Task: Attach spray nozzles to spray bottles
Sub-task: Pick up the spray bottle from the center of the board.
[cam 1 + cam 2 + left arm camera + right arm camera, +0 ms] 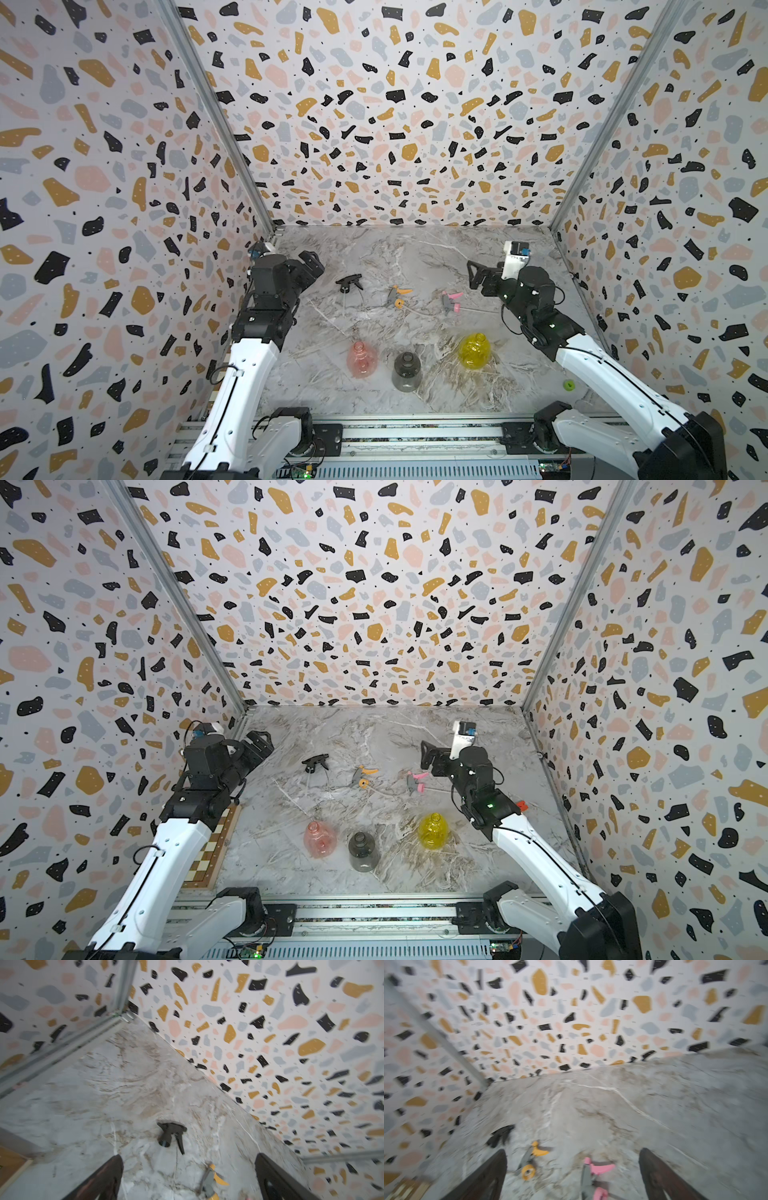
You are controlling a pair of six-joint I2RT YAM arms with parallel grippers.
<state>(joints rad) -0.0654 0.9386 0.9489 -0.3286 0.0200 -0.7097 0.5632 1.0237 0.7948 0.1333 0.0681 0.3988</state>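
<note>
My right gripper will swing back past the yellow bottle, then down around the smoky grey bottle's neck (408,358), which is below and behind it.
Three spray nozzles lie in a row on the marble table: black (348,284) (171,1135), grey-and-orange (397,296) (530,1161), grey-and-pink (451,301) (591,1176). Nearer the front stand three open-necked spray bottles: pink (362,359), smoky dark grey (406,371), yellow (474,351). My left gripper (311,262) (189,1156) hovers open, left of the black nozzle, empty. My right gripper (478,274) (573,1151) hangs open to the right of the pink nozzle, holding nothing.
Terrazzo-patterned walls close in the table on three sides. A chessboard (212,845) lies along the left edge under the left arm. A small green object (569,385) sits near the right arm. A metal rail (415,432) runs along the front.
</note>
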